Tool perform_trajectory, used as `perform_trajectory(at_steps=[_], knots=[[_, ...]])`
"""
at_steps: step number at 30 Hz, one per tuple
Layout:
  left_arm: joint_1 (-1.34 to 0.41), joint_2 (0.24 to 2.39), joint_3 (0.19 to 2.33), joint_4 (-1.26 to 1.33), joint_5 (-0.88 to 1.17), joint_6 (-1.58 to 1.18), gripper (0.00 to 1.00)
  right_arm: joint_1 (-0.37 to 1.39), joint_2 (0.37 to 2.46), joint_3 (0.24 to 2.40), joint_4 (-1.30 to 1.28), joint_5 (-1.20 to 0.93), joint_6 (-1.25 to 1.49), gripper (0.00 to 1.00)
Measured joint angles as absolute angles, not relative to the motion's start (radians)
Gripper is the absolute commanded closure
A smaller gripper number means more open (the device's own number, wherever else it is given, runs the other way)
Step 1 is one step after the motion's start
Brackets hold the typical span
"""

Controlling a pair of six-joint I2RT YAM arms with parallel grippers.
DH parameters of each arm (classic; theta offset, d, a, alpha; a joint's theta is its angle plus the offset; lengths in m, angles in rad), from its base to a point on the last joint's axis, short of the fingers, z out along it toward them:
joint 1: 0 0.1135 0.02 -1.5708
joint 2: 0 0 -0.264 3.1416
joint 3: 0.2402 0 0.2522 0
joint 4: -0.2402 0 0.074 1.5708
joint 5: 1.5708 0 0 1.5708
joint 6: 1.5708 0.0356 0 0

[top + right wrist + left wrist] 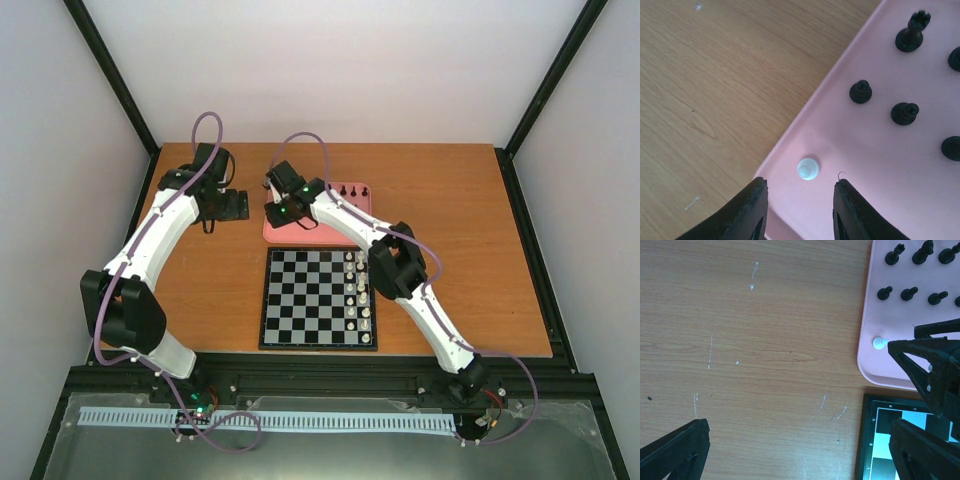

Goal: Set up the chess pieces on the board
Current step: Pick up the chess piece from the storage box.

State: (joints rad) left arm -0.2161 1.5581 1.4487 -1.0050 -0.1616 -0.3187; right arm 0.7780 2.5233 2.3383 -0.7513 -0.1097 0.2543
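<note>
The white pawn (808, 168) stands below my right gripper, lined up with the gap between its open fingers, so the gripper should next go down around the pawn and close.
The board (318, 298) lies in front of the arms, with two columns of cream-white chess pieces (358, 290) along its right side. Behind it is the pink tray (330, 232) with black pieces (347, 190). My right gripper (278, 212) is open over the tray's left corner. In the right wrist view a single white pawn (808, 168) stands on the tray (880, 165), just ahead of my open right gripper (800, 200) and untouched. Black pieces (860, 92) stand further in. My left gripper (225, 205) is open and empty over bare wood (800, 455).
In the left wrist view the tray (867, 315) holds several black pieces (910, 293) and the white pawn (879, 343), with the right gripper's black body (935, 365) over it. The board's corner (872, 440) shows at lower right. White walls and black posts surround the wooden table (450, 200).
</note>
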Motion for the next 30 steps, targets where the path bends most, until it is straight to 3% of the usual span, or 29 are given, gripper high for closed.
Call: perform_trajectory(at_steps=[12, 30], knots=[[-0.216, 1.559, 1.449, -1.005, -0.164, -0.319, 0.0, 0.759, 2.603, 2.387, -0.768, -0.168, 0.248, 0.59], [-0.216, 1.561, 1.448, -1.005, -0.164, -0.319, 0.0, 0.757, 2.667, 2.434, -0.762, -0.184, 0.25, 0.7]])
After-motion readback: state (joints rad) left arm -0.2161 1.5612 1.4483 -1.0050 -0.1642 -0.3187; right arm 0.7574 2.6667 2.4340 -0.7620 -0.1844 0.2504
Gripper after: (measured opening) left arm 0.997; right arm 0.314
